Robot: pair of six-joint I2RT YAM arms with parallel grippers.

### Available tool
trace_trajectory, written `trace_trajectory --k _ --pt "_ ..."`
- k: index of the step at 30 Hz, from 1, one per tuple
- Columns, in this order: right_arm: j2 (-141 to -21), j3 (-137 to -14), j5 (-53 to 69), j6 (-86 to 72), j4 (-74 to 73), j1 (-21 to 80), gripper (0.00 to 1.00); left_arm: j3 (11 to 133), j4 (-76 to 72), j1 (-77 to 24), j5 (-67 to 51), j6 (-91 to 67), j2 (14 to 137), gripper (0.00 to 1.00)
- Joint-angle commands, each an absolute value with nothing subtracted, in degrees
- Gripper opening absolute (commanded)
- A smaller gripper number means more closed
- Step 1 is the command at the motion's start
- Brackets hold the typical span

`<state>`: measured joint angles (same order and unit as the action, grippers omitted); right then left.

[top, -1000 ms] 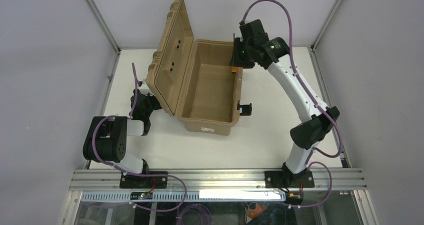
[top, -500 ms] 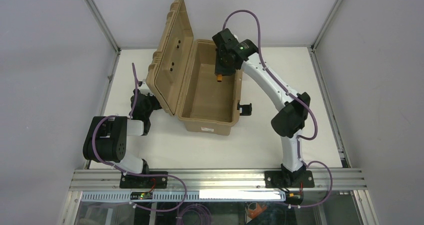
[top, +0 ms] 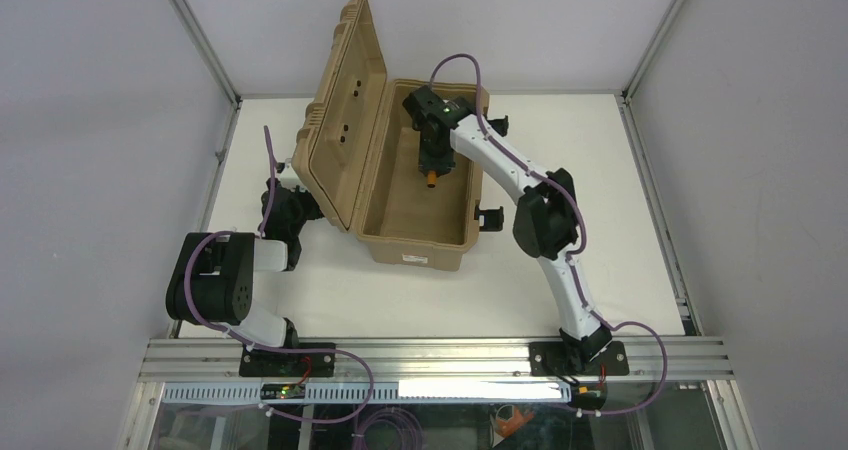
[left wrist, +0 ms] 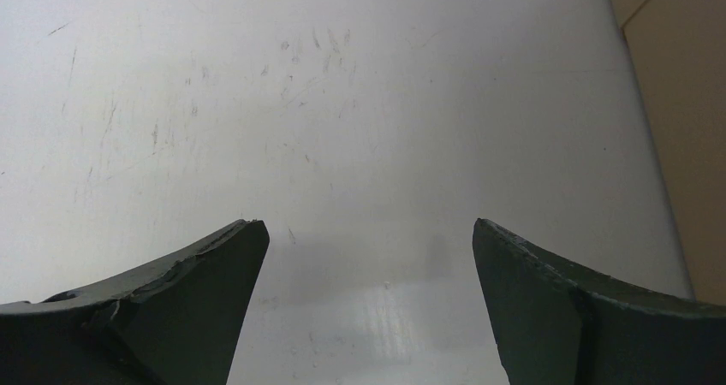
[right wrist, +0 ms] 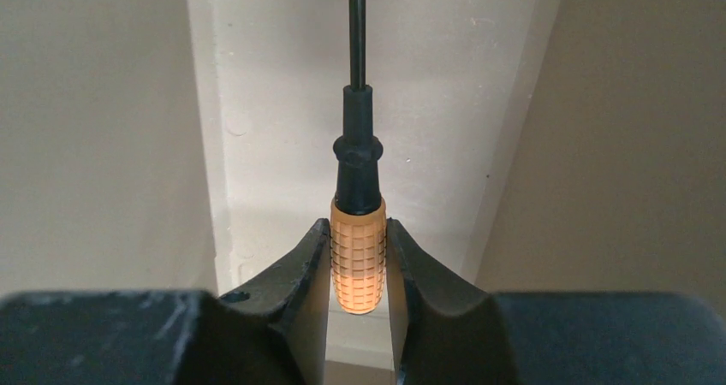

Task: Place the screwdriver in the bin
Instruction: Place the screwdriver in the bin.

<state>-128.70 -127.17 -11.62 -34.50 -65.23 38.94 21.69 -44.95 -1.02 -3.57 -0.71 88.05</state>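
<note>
I should next lower the screwdriver (top: 431, 179) with my right gripper between the bin's tan sides and release its orange handle there, as the bin's pale bottom lies bare below my gripper.
The bin (top: 372, 238) is a tan case standing open in the middle of the table, its ribbed lid (top: 345, 120) tilted up on the left. My right gripper (top: 432, 173) hangs over the bin's inside, shut on the screwdriver (top: 431, 179). In the right wrist view the fingers (right wrist: 295, 269) clamp the orange gridded handle (right wrist: 358, 255), and the black shaft runs away over the bin's pale floor (right wrist: 282, 103). My left gripper (top: 291, 213) sits low on the table left of the lid; in its wrist view the gripper (left wrist: 368, 239) is open and empty.
Black latches (top: 490, 217) stick out on the bin's right long side. The bin's tan wall (left wrist: 676, 103) shows at the right of the left wrist view. Grey walls enclose the white table (top: 620, 190).
My right arm has swung left from beside the bin's far right rim to over the bin's inside, carrying the screwdriver lower. The left arm has not moved.
</note>
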Motion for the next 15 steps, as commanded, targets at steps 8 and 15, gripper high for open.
trace_trajectory --k 8,15 --pt "-135.1 -129.1 -11.7 -36.9 -63.2 39.3 0.0 21.4 -47.1 -0.7 -4.8 -1.3 86.3 0.99" --pt "-137.7 -127.8 -8.4 -37.4 -61.3 38.2 0.0 21.4 -47.1 -0.7 -4.8 -1.3 86.3 0.99"
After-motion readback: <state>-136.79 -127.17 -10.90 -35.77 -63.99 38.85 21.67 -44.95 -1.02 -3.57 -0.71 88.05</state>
